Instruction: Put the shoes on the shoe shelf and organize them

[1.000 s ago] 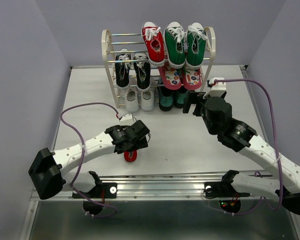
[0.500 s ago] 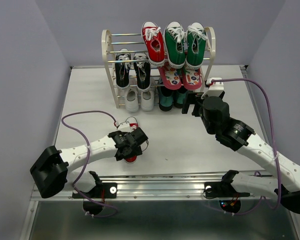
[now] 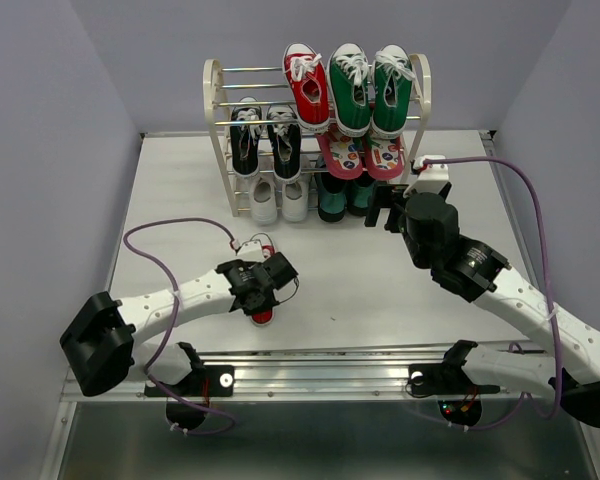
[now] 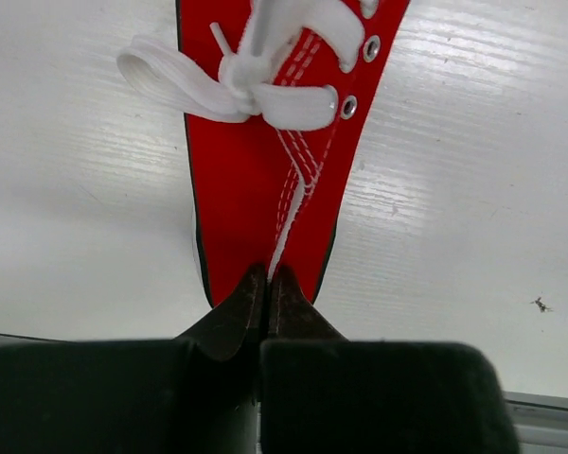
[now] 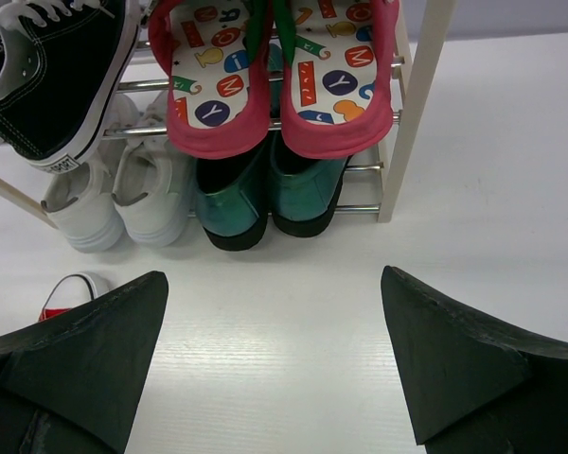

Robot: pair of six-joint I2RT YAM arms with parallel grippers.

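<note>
My left gripper will next move up and outward to the empty rails of the top level and let go of the sneaker there, because the matching red one leans beside that gap.
One red sneaker (image 4: 265, 189) with white laces lies on the table, its white toe (image 3: 264, 241) towards the shoe shelf (image 3: 216, 100). My left gripper (image 4: 267, 284) is shut on the back of its heel, fingers pressed together over the heel seam. The other red sneaker (image 3: 305, 82) leans on the shelf's top tier. Below it, at the left, are the black pair (image 3: 263, 140) and the white pair (image 3: 278, 200). My right gripper (image 5: 275, 359) stands open and holds nothing, above the table in front of the shelf's right half.
Green high-tops (image 3: 370, 88) fill the top right of the shelf, pink flip-flops (image 5: 265, 76) the middle right, and dark green shoes (image 5: 265, 189) the bottom right. The shelf's cream side post (image 5: 421, 104) stands just ahead of my right gripper.
My left gripper went from open to shut on the red sneaker's heel. Its arm came down slightly to grip the shoe's heel. The right arm has barely moved.
</note>
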